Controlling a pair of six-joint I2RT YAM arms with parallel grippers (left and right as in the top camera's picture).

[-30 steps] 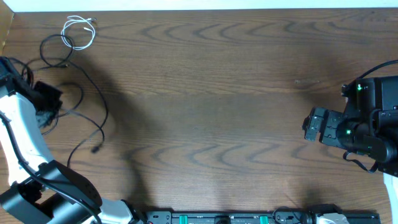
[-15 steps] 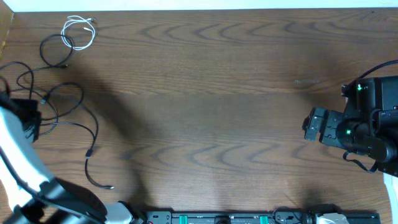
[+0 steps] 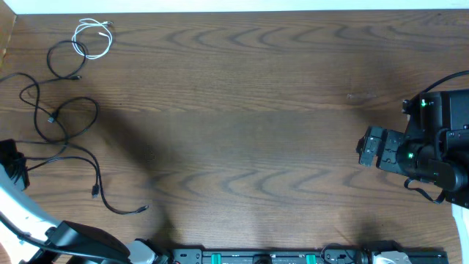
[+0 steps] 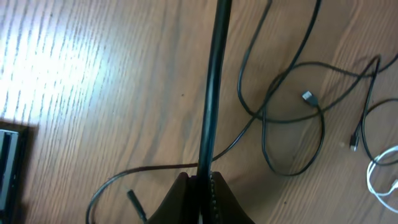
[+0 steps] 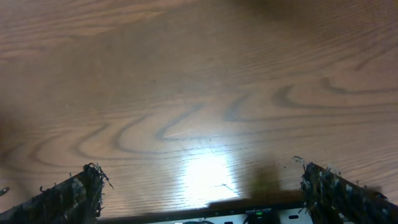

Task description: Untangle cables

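Next, my left gripper moves down and back and lets go of the black cable on the bare wood, since that spot lies below it, nearer my base.
Black cables [image 3: 69, 121] lie spread in loose loops on the wooden table's left side, one end trailing to the front [image 3: 139, 210]. A small white cable [image 3: 92, 38] is coiled at the back left, next to a separate black loop [image 3: 61, 61]. My left gripper [image 3: 13, 163] is at the far left edge. In the left wrist view it [image 4: 202, 186] is shut on one black cable [image 4: 211, 87], which runs taut away from the jaws over other black loops [image 4: 292, 112]. My right gripper [image 3: 364, 147] is at the far right, open and empty [image 5: 208, 193].
The wooden table [image 3: 249, 110] stretches between the two arms. A black rail with green markings [image 3: 264, 257] runs along the front edge. The right arm's body [image 3: 440, 143] fills the right edge.
My left gripper has moved toward the front along the left edge, pulling a black cable. The black loops have stretched out and a plug end has slid forward and right. The right arm is still.
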